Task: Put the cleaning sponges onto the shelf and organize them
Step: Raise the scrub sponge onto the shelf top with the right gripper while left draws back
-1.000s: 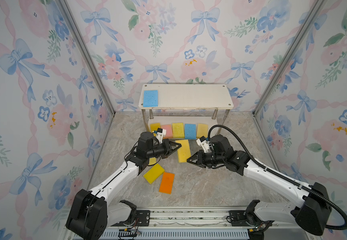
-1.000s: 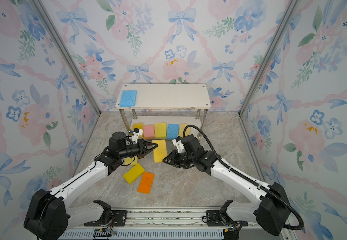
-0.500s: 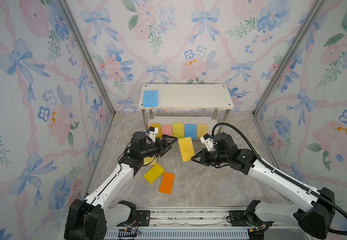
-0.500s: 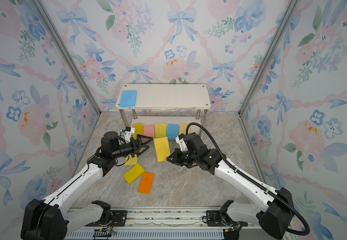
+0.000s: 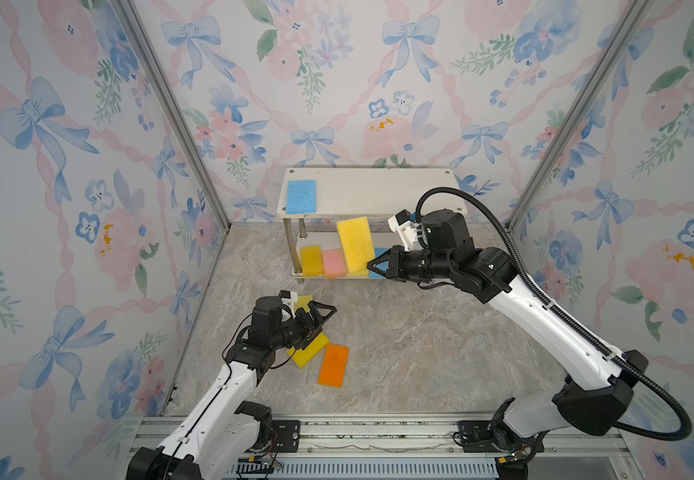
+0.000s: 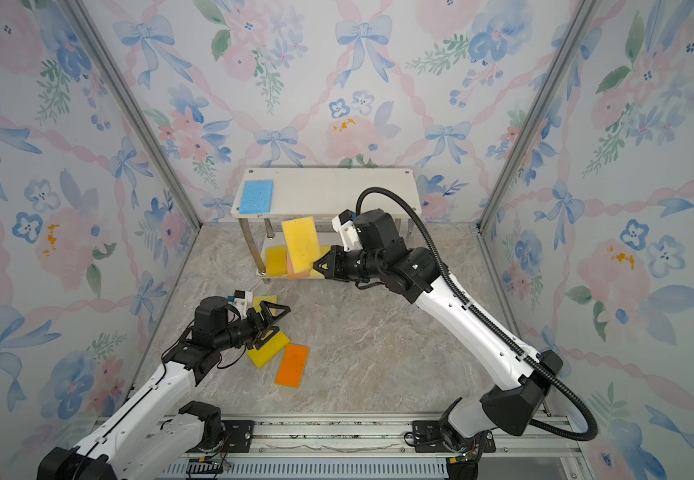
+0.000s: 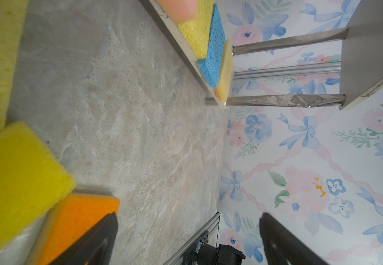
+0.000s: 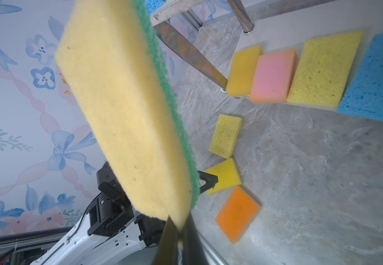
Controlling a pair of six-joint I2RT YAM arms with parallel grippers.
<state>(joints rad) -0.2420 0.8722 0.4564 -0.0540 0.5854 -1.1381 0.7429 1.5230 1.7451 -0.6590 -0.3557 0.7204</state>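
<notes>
I should move my right gripper up and outward, then down onto the top board beside its blue sponge (image 5: 301,196), to release the long yellow sponge on the bare spot.
My right gripper (image 5: 372,266) (image 8: 181,226) is shut on one end of a long yellow sponge with a green scouring layer (image 5: 355,244) (image 8: 126,110). It holds the sponge upright in front of the shelf (image 5: 378,191). A blue sponge (image 5: 301,196) lies on the top board. On the lower board sit a yellow-orange sponge (image 8: 242,71), a pink one (image 8: 273,75), a yellow one (image 8: 323,68) and a blue one (image 8: 376,78). My left gripper (image 5: 320,320) (image 7: 188,216) stands open and empty above a yellow sponge (image 5: 310,351) and an orange sponge (image 5: 333,365).
A pale yellow sponge (image 5: 304,301) lies on the marble floor behind the left gripper. Flowered walls with metal corner rails (image 5: 179,124) close in three sides. The arms' base rail (image 5: 337,440) runs along the front edge.
The left gripper opened, let go of the long yellow sponge and drew back toward the front. The right gripper carried that sponge up and back to the shelf's front.
</notes>
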